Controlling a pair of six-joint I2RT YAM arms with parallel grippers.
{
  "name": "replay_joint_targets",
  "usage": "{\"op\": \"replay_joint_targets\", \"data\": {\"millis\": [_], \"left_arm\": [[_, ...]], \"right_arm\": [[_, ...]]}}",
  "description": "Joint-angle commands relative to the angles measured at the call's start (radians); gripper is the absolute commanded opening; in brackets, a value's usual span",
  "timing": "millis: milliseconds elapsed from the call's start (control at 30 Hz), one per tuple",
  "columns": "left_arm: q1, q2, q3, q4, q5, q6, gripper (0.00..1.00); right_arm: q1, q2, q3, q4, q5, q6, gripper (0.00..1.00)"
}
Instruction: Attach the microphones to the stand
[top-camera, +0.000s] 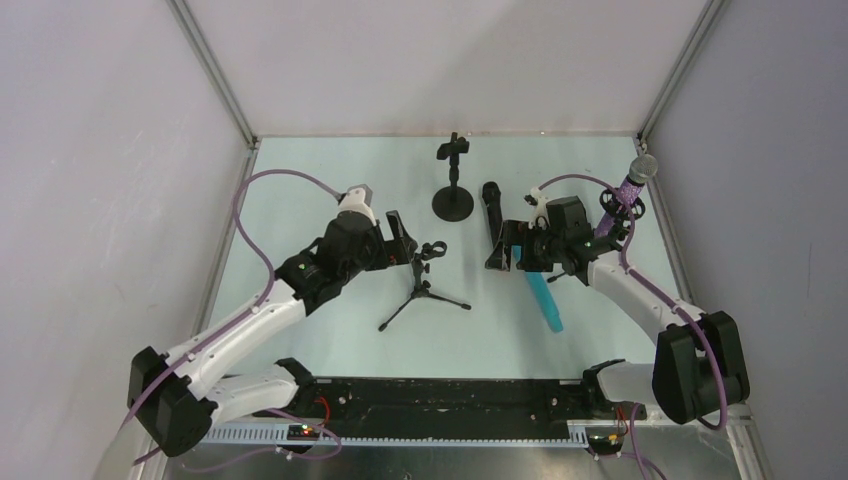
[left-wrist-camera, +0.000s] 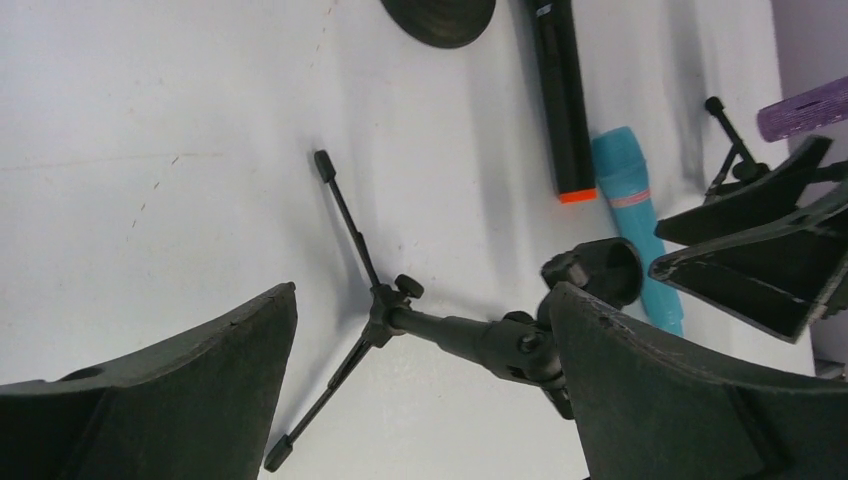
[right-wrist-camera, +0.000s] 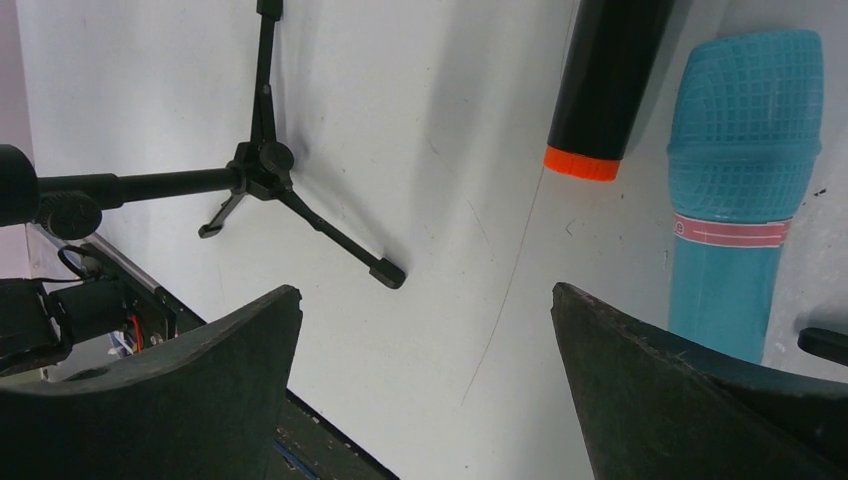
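I will move my right gripper to the right in its wrist view and down onto the cyan microphone's pink band (right-wrist-camera: 731, 232), because bare table is between its fingers.
A small black tripod stand (top-camera: 428, 285) stands mid-table with its clip (top-camera: 432, 250) on top. My left gripper (top-camera: 407, 243) is open beside that clip. In the left wrist view the stand's neck (left-wrist-camera: 470, 338) runs between my open fingers, and the clip (left-wrist-camera: 600, 270) sits close against the right finger (left-wrist-camera: 680, 400). The black microphone with an orange end (top-camera: 493, 215) and the cyan microphone (top-camera: 545, 295) lie on the table. My right gripper (top-camera: 507, 255) is open and empty above them, over bare table in its own view (right-wrist-camera: 425, 290). The glittery purple microphone (top-camera: 632, 182) sits in a stand at the far right.
A round-base stand (top-camera: 453, 203) with an empty clip stands at the back centre. In the right wrist view the black microphone (right-wrist-camera: 605, 80) and the cyan microphone (right-wrist-camera: 745, 170) lie ahead to the right, and the tripod (right-wrist-camera: 262, 165) is to the left. Walls enclose the table.
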Motion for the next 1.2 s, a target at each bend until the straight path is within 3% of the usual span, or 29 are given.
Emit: {"op": "replay_joint_targets", "data": {"millis": [0, 800, 967, 1167], "left_arm": [[0.013, 0.011, -0.014, 0.021, 0.012, -0.052, 1.00], [0.015, 0.038, 0.002, 0.022, -0.008, -0.019, 1.00], [0.015, 0.036, 0.001, 0.021, -0.007, -0.017, 1.00], [0.014, 0.030, -0.009, 0.021, -0.010, -0.013, 1.00]], "right_arm": [[-0.007, -0.040, 0.039, -0.007, 0.022, -0.026, 1.00], [-0.026, -0.045, 0.039, -0.021, 0.064, -0.048, 1.00], [-0.029, -0.058, 0.041, -0.053, 0.145, -0.078, 1.00], [0.007, -0.064, 0.059, -0.101, 0.353, -0.107, 1.00]]}}
